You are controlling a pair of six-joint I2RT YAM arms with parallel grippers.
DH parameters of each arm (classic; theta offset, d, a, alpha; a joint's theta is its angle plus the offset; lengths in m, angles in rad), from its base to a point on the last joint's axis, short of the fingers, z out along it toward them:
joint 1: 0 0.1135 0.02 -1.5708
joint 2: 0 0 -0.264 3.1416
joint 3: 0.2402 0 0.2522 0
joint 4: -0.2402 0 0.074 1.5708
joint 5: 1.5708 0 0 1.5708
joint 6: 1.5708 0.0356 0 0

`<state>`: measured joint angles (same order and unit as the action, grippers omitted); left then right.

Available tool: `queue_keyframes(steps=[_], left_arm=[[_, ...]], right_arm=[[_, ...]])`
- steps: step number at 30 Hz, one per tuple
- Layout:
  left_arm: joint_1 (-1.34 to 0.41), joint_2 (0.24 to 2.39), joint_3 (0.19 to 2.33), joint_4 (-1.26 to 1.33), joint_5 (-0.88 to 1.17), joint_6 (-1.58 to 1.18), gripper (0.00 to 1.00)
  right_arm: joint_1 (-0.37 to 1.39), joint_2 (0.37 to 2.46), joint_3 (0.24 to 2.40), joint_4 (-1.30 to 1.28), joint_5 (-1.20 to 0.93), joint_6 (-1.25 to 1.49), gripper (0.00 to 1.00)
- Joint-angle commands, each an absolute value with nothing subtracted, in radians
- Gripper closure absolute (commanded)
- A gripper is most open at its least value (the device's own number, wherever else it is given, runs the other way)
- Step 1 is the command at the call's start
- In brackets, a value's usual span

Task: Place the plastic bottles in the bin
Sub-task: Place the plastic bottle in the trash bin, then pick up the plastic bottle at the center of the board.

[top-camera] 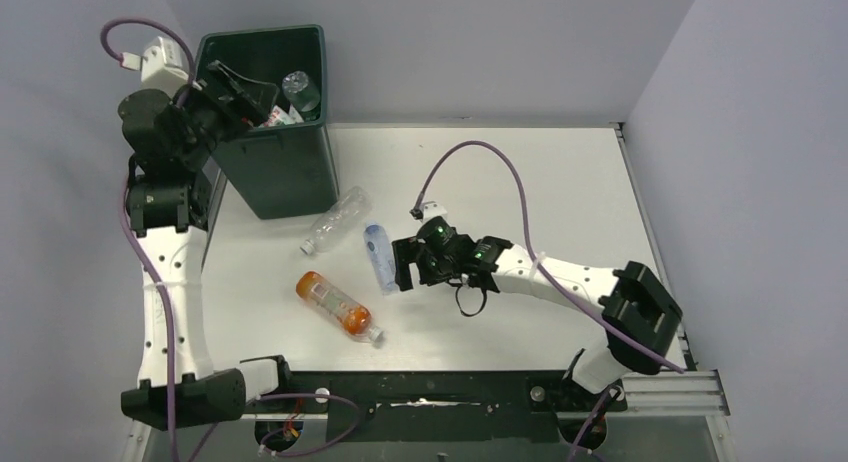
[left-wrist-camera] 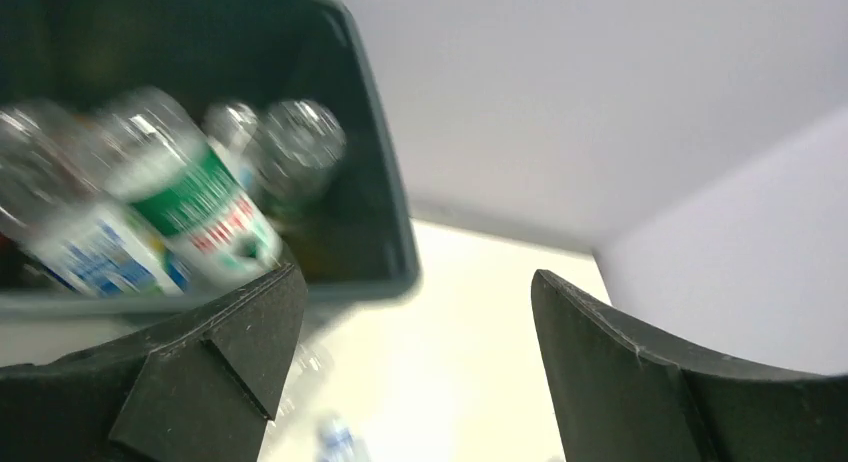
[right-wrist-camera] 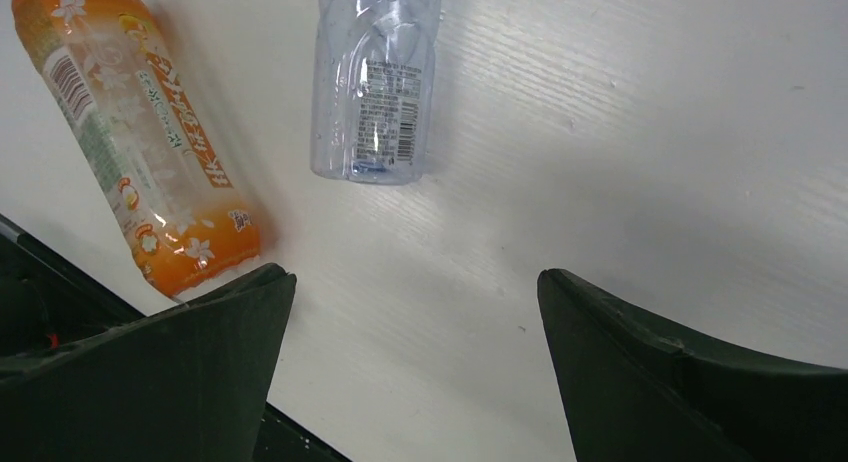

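The right gripper moves down and to the left in the top view next, to the barcoded end of the blue-labelled bottle.
The dark green bin stands at the far left and holds several bottles. My left gripper hangs open and empty over the bin's mouth. The left wrist view shows the open gripper, the bin wall and blurred bottles inside. Three bottles lie on the table: a clear one, a clear blue-labelled one and an orange one. My right gripper is open and empty, just right of the blue-labelled bottle. The right wrist view shows that bottle and the orange one ahead of the open gripper.
The white table is enclosed by grey walls at the back and on both sides. The black base rail runs along the near edge. A purple cable loops above the right arm.
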<state>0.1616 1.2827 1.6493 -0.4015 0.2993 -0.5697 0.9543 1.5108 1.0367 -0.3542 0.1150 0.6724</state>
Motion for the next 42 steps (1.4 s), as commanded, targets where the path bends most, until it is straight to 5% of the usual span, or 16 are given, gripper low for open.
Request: queue_keyframes(steps=[1, 18, 21, 29, 42], left_arm=[[0.062, 1.162, 1.497, -0.467, 0.326, -0.583, 0.16], [-0.008, 1.029, 1.31, -0.591, 0.351, -0.553, 0.16], [-0.008, 1.037, 1.319, -0.591, 0.351, -0.552, 0.16], [-0.011, 1.048, 1.316, -0.597, 0.358, -0.549, 0.16], [-0.059, 1.087, 1.223, -0.543, 0.465, -0.604, 0.16]], right_arm=[[0.945, 1.593, 1.119, -0.245, 0.059, 0.611, 0.02], [0.941, 1.995, 1.403, -0.263, 0.015, 0.53, 0.01], [0.94, 2.021, 1.421, -0.277, 0.016, 0.526, 0.08], [0.938, 1.972, 1.381, -0.262, 0.028, 0.54, 0.51], [0.985, 1.608, 1.098, -0.24, 0.139, 0.654, 0.54]])
